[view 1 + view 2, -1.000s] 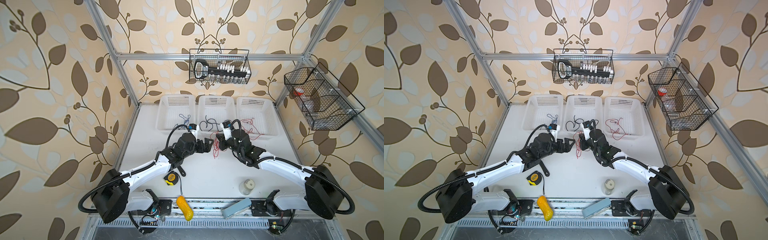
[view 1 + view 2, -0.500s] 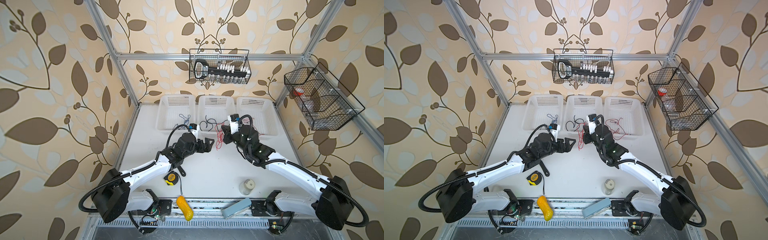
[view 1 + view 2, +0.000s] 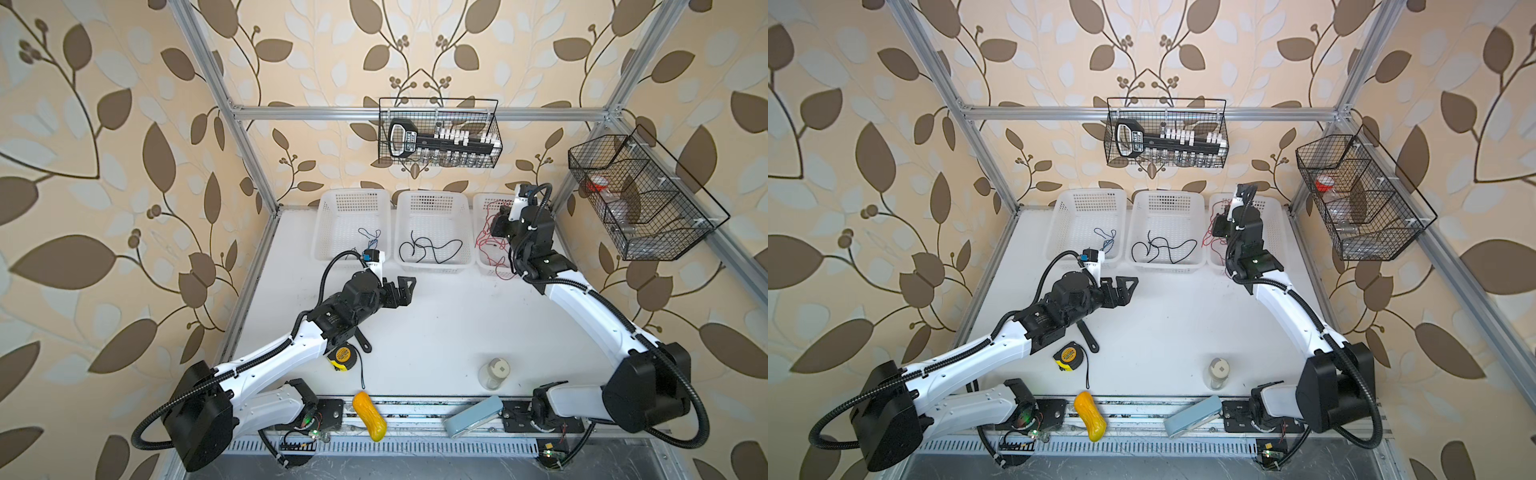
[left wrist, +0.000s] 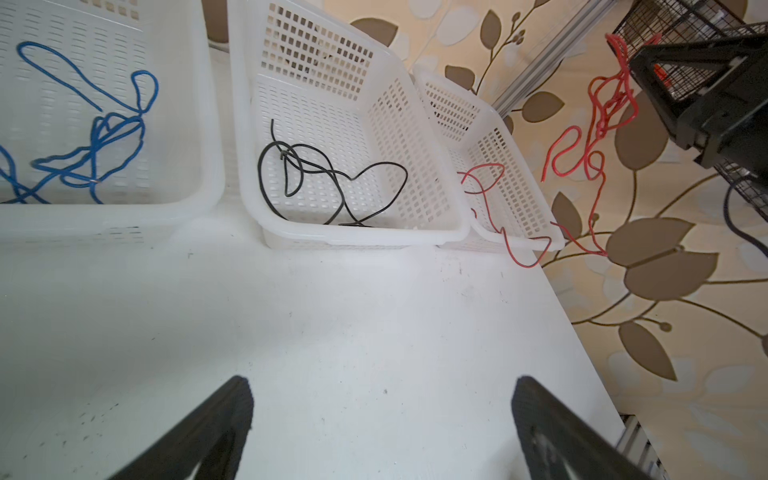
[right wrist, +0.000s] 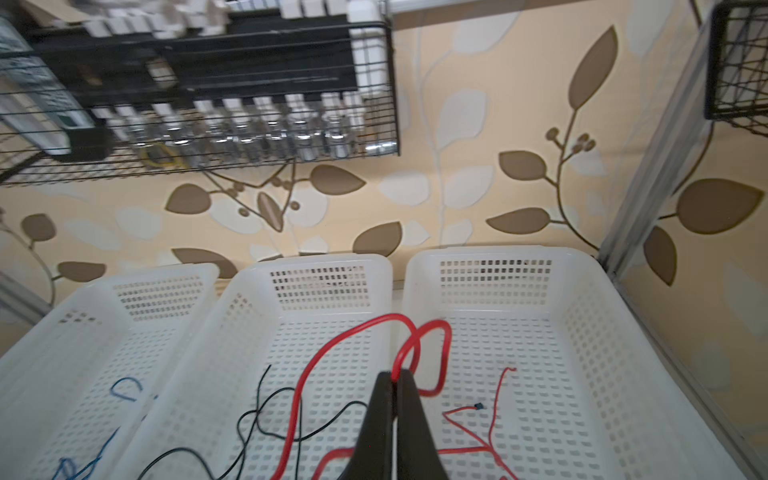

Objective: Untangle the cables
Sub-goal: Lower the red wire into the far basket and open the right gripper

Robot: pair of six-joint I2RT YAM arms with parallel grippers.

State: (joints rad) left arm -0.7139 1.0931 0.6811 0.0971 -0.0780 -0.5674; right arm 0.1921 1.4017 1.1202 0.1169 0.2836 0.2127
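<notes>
I need to lower the red cable's loop in my right gripper toward the bottom of the red cable's basket below next and let it go, because more red cable is in there.
Three white baskets stand in a row at the back. A blue cable lies in the left one and a black cable in the middle one. My right gripper hovers above the right basket, shut on a loop of a red cable that dangles from it. More red cable lies in that basket and drapes over its front rim. Over bare table in front of the left and middle baskets, my left gripper stands open and holds nothing.
Near the front lie a yellow tape measure, a small jar, a yellow object and a blue-grey block. Black wire baskets hang on the back wall and on the right frame.
My right gripper has carried the red cable from the table's middle back and to the right, up over the right basket. The left arm has hardly moved.
</notes>
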